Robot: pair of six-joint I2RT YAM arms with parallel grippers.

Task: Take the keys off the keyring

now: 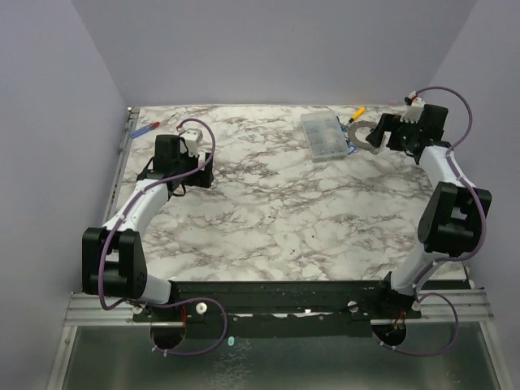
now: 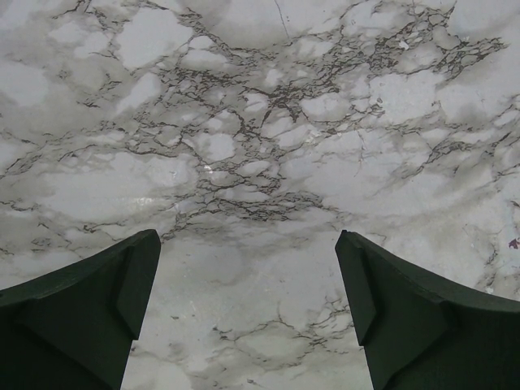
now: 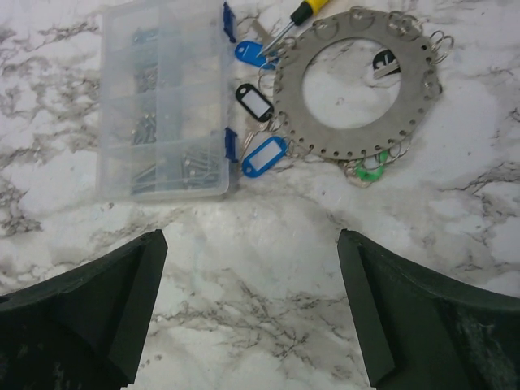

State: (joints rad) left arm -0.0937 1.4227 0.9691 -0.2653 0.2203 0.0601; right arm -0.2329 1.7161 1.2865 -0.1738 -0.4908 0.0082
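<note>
My right gripper lowers and closes on the keyring's rim (image 3: 388, 143) beside the green key next, since that part of the rim lies clear of the box and screwdriver.
The keyring (image 3: 355, 89) is a flat grey metal ring with small holes round its rim, lying on the marble beside the clear box. Keys hang from it: blue tags (image 3: 264, 156) and a black tag (image 3: 253, 103) on its left side, a green one (image 3: 367, 173) at its lower edge. In the top view the ring (image 1: 358, 136) lies at the back right, partly hidden by my right gripper (image 1: 375, 134). My right gripper (image 3: 250, 305) is open and empty, hovering short of the ring. My left gripper (image 2: 248, 309) is open and empty over bare marble at the left (image 1: 201, 172).
A clear plastic compartment box (image 3: 162, 101) with blue latches lies left of the ring, also seen in the top view (image 1: 323, 134). A yellow-handled screwdriver (image 3: 294, 20) lies at the ring's upper left. A red and blue screwdriver (image 1: 150, 127) lies at the back left corner.
</note>
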